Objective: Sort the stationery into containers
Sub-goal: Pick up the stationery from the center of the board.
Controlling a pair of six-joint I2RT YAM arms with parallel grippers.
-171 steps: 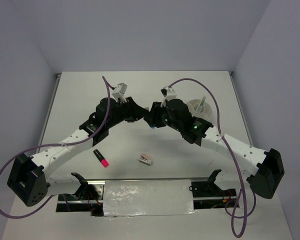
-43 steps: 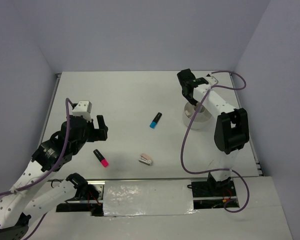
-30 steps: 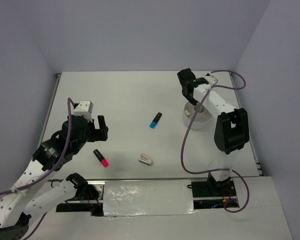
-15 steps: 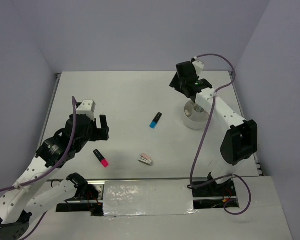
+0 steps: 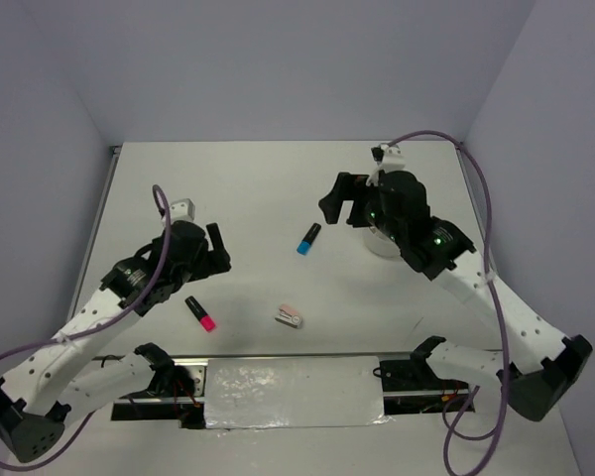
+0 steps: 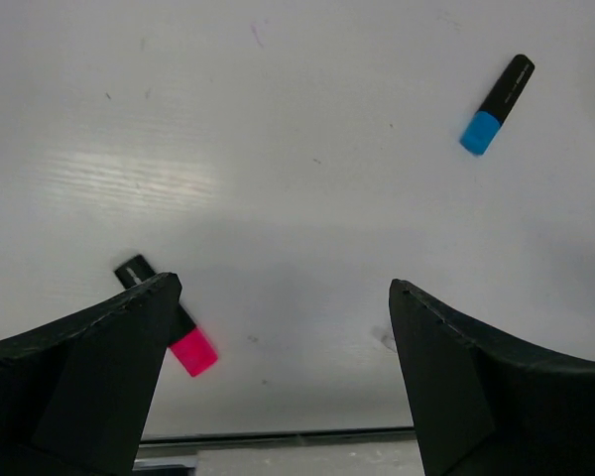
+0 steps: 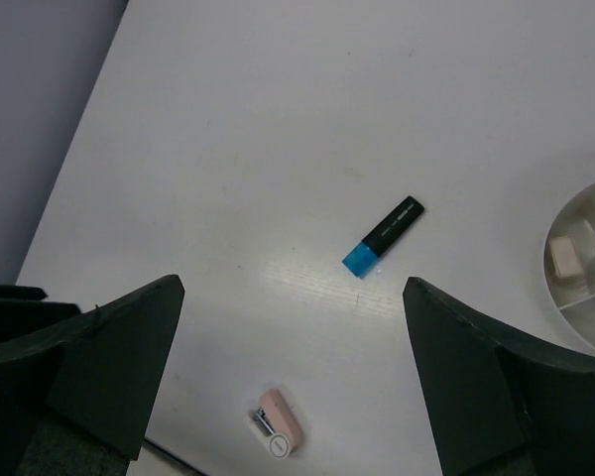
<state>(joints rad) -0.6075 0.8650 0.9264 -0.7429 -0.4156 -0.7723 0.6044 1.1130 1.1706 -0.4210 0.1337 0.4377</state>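
The robot will move its left gripper to the right in the top view next and lower it, turning, onto the small pinkish stapler (image 5: 289,316), since the stapler lies loose outside the tub.
A blue-ended black marker (image 5: 309,238) (image 7: 382,236) (image 6: 496,104) lies at the table's middle. Near the front, a pink-ended black highlighter (image 5: 201,313) (image 6: 183,342) lies partly behind my left finger in the left wrist view. To its right lies a small pinkish stapler-like clip (image 5: 289,316) (image 7: 280,423). The round white tub (image 5: 380,246) (image 7: 585,258) is mostly hidden under my right arm; one compartment holds a pale eraser (image 7: 565,256). My left gripper (image 5: 218,250) (image 6: 283,288) hangs open above the highlighter. My right gripper (image 5: 339,201) (image 7: 293,283) is open and empty, right of the marker.
A metal strip (image 5: 293,389) and the arm mounts run along the near edge. Grey walls close the table at the left, back and right. The right arm's purple cable (image 5: 476,188) loops over the tub side.
My right gripper has opened wide and swung left from above the tub toward the table's middle. My left arm has shifted a little right, still open.
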